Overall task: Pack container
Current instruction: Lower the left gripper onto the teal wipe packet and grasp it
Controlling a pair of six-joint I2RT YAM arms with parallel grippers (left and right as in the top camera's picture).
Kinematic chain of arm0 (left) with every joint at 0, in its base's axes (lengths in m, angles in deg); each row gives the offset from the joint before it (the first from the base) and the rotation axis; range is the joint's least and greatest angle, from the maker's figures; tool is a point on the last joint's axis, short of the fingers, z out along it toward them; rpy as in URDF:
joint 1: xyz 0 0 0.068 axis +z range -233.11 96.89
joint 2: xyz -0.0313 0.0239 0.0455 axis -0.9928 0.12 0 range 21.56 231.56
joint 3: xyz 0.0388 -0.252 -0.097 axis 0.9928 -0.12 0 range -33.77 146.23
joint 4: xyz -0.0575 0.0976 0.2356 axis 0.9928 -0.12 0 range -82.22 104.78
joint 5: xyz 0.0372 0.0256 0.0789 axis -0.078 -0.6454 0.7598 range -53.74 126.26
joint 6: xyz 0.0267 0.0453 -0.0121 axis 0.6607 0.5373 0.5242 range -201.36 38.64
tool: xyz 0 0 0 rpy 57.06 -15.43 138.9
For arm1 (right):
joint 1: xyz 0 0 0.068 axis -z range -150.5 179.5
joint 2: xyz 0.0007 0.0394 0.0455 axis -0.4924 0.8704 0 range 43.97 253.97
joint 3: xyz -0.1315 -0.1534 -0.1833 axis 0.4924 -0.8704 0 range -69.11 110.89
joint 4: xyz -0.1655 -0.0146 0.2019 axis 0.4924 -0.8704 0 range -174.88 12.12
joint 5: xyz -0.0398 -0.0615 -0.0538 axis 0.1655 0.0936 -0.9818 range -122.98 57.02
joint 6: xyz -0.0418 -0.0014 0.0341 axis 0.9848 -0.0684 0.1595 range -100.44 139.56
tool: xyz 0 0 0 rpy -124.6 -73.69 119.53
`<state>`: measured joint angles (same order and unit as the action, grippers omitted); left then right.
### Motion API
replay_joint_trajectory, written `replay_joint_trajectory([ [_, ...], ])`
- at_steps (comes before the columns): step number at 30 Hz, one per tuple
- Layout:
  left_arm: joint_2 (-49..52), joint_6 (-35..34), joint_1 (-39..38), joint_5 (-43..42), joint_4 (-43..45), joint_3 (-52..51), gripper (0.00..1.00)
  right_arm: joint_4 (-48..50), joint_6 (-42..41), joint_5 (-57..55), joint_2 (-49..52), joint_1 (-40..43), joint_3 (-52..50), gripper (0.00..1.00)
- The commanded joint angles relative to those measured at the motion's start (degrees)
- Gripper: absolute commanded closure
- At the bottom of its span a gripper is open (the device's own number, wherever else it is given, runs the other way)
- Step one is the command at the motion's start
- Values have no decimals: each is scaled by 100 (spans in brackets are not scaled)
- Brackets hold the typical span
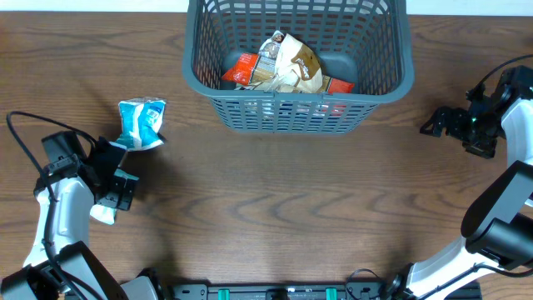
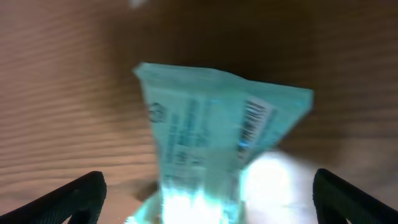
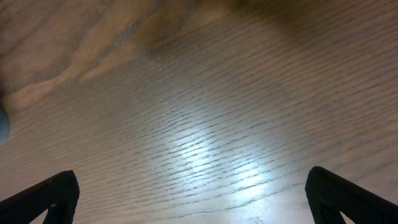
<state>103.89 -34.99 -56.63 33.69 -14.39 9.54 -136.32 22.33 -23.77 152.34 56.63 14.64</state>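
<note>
The pale green wipes packet lies between my wide-open fingers. My left gripper moves down over it next and closes the fingers across its width.
The container, a dark grey lattice basket [image 1: 293,113], stands at the back centre and holds several snack packets [image 1: 287,63]. A teal wipe packet [image 1: 141,122] lies on the table left of the basket. My left gripper [image 1: 125,163] is open right beside it. In the left wrist view the teal packet [image 2: 211,130] is blurred and lies between the wide-apart fingers [image 2: 208,199], with its near end in glare. My right gripper [image 1: 437,123] is open and empty over bare wood at the right, and its fingers [image 3: 193,199] are spread wide.
The wooden table [image 1: 291,208] runs across the whole view. The right arm [image 1: 500,208] curves along the right edge. The left arm [image 1: 58,208] is at the lower left. A rail [image 1: 275,292] lies along the front edge.
</note>
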Motion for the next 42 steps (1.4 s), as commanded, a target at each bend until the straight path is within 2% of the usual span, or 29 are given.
replay_joint_trajectory([
  [1, 33, 142, 52, 160, 39, -39, 1, -28, 72, 46, 15, -98, -20, 1],
  [9, 223, 162, 339, 103, 72, -39, 1, -76, 72, 46, 15, -98, -20, 1],
  [15, 553, 157, 367, -455, 133, -39, 1, -153, 70, 46, 15, -98, -20, 1],
  [32, 846, 153, 367, -542, 144, -39, 1, -177, 70, 46, 15, -98, -20, 1],
  [36, 857, -52, 367, -566, 138, -39, 0, -179, 70, 46, 15, -98, -20, 1],
  [38, 857, -129, 367, -592, 94, -39, 5, -181, 70, 46, 15, -98, -20, 1],
  [42, 857, -544, 367, -608, 31, -39, 21, -177, 72, 46, 15, -98, -20, 1],
])
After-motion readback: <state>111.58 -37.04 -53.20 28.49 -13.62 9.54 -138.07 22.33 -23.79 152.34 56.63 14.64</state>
